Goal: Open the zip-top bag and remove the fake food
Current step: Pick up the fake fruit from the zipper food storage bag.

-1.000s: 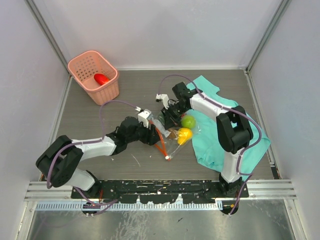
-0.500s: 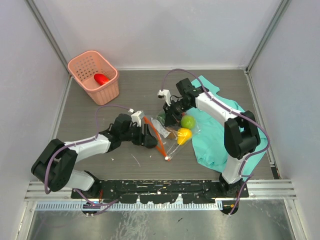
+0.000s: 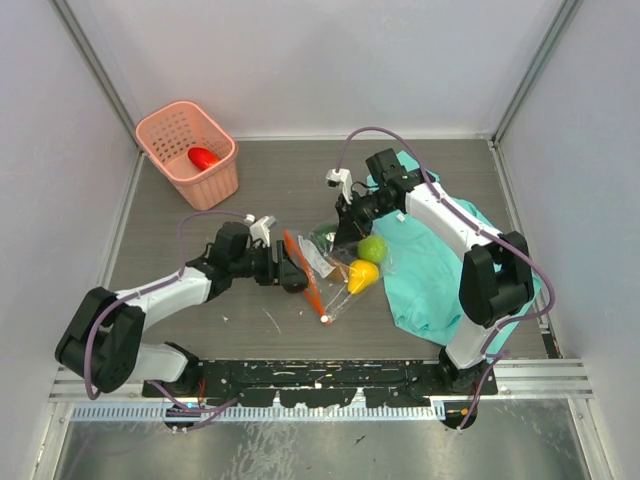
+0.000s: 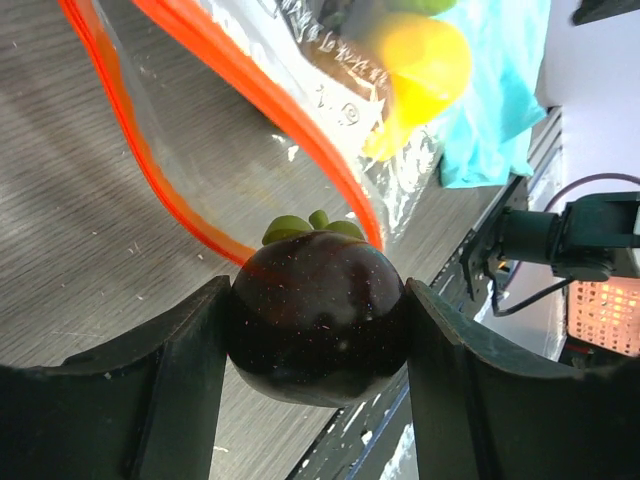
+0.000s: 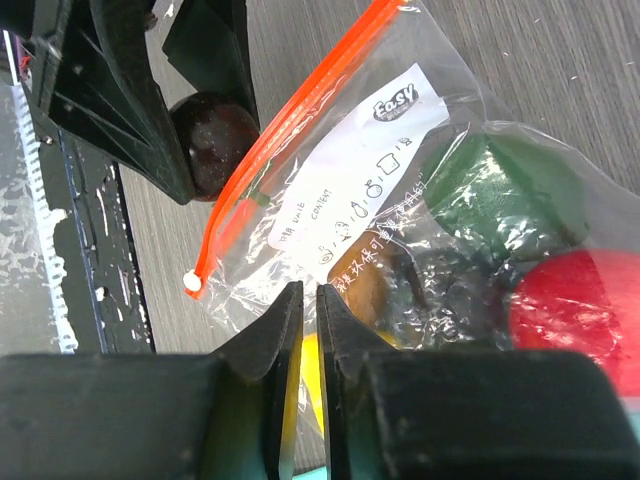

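My left gripper will next move up and outward over the pink basket's open top [image 3: 187,141] and release the purple fruit, as the red piece already lies in there.
The zip-top bag [image 3: 336,262] lies in the middle of the table with its orange zip strip [image 3: 304,268] gaping and its white slider [image 3: 323,320] at the near end. Fake food shows through the plastic: a green fruit [image 3: 372,248], a yellow one [image 3: 362,272], and a red one [image 5: 580,310]. My left gripper [image 4: 318,298] is shut on a dark purple fruit [image 4: 318,318] just outside the bag mouth, on its left. My right gripper [image 5: 310,296] hovers over the bag's far end by the label [image 5: 360,180]. Its jaws are all but shut, with only a thin slit and no plastic seen in it.
A pink basket [image 3: 222,176] stands at the back left with a red piece [image 3: 203,157] in it. A teal cloth [image 3: 445,275] is spread to the right under the bag's edge. The arm bases and rail run along the near edge.
My left gripper has drawn back to the left with the dark fruit, out of the bag mouth. My right gripper has shifted up, still over the bag's far end.
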Robot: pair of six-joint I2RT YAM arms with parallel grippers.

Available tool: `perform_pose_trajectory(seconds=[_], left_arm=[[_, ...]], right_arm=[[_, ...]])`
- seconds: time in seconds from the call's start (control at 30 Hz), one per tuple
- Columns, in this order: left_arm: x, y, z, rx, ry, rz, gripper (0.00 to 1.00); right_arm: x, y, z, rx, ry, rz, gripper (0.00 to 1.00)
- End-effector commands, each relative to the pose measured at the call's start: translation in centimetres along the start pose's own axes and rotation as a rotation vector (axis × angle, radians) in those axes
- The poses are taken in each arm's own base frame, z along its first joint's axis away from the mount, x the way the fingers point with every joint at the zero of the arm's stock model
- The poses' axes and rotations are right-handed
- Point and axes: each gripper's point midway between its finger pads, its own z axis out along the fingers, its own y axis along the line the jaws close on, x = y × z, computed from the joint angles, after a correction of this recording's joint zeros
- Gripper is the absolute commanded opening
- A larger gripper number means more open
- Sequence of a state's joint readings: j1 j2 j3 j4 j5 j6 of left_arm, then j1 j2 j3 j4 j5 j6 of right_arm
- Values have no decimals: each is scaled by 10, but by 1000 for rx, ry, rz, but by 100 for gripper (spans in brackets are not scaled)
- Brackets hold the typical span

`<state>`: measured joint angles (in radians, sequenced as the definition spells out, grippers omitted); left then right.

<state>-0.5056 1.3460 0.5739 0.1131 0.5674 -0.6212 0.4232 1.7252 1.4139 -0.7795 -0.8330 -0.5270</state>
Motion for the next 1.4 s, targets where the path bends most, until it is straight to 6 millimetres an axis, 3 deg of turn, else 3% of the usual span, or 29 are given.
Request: perform_pose_trajectory(seconds=[0.0,0.23,0.3,0.8,1.37], left_arm=[[-23,-26,-15,95,-65,15,0],[-34,-28,-22,162,-114,-58,0],[-41,-36,-30,190,-150,-47,0],[-71,-36,-72,142,-364,-73,0],[-142,-46,-122,123,-607,-161,0]], right_arm=[[-18,12,-14,-8,-67,-71,17],[-20,14,-19,-9,-83,-78,18],[-22,14,-22,-7,-92,-80,18],[-31,20,-39,2,-154,-109,19],[-40,31,-56,-1,-230,-155,21]])
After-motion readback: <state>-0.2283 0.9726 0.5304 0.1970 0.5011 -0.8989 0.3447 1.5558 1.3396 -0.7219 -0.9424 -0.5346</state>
